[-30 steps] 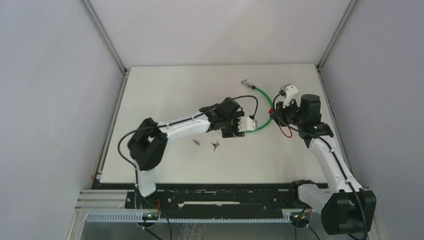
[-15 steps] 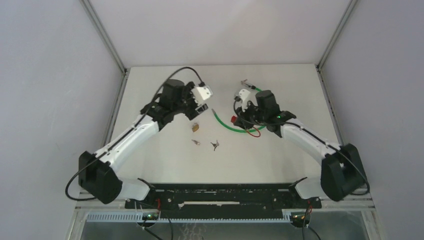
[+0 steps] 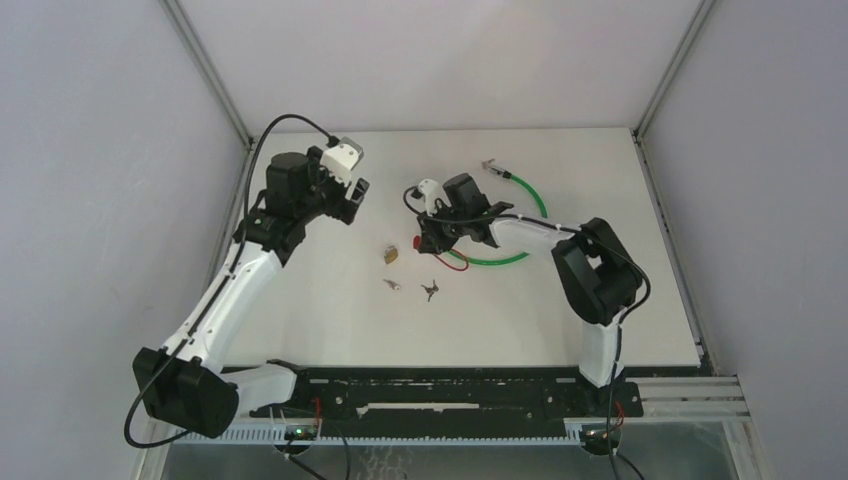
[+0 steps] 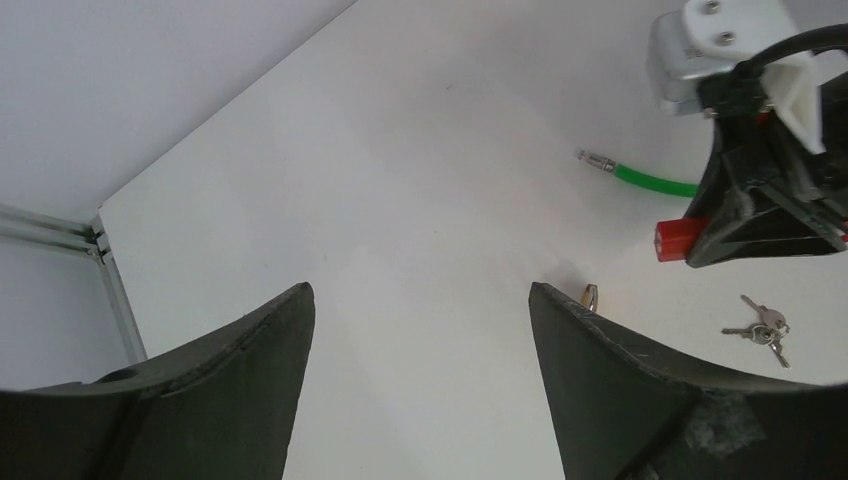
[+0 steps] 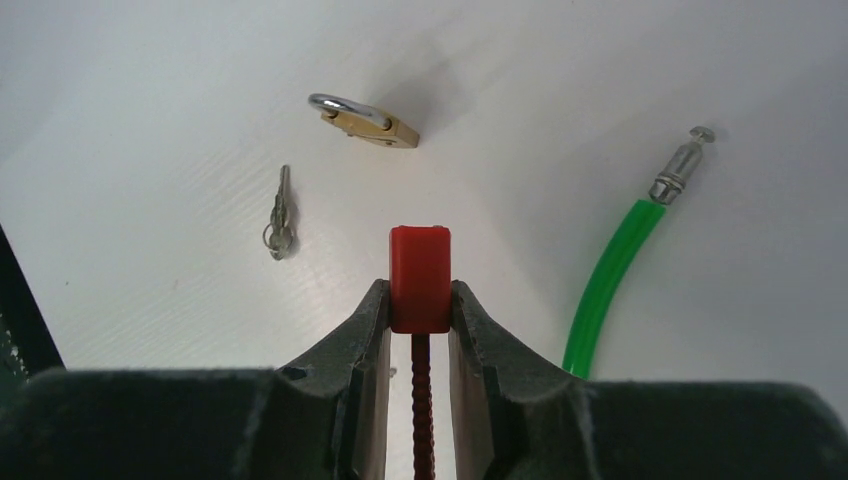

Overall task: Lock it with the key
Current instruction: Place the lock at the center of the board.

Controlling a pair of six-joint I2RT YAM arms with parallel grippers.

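Next, my right gripper lowers the red block (image 5: 420, 270) onto the bare tabletop (image 5: 500, 264) below it, beside the green cable, and releases the block clear of the padlock.
A brass padlock (image 3: 390, 255) lies on the white table, seen too in the right wrist view (image 5: 365, 120) and just past a finger in the left wrist view (image 4: 590, 294). A small key (image 3: 392, 284) and a key bunch (image 3: 430, 290) lie just in front of it; the bunch (image 4: 760, 325) shows in the left wrist view, one key (image 5: 280, 215) in the right. My right gripper (image 3: 424, 238) (image 5: 420, 300) is shut on a red block (image 5: 420, 270) with a ribbed red cord, right of the padlock. My left gripper (image 3: 350, 195) (image 4: 420, 290) hangs open and empty at the far left.
A green cable (image 3: 520, 250) (image 5: 605, 280) with metal end fittings curves round the right gripper from the back right. The red cord (image 3: 455, 263) loops beside it. Frame posts and grey walls bound the table on both sides.
The left arm has swung from the table's middle to the far left, its jaws widening. The right gripper has moved left with the red block. The padlock now lies in view on the table.
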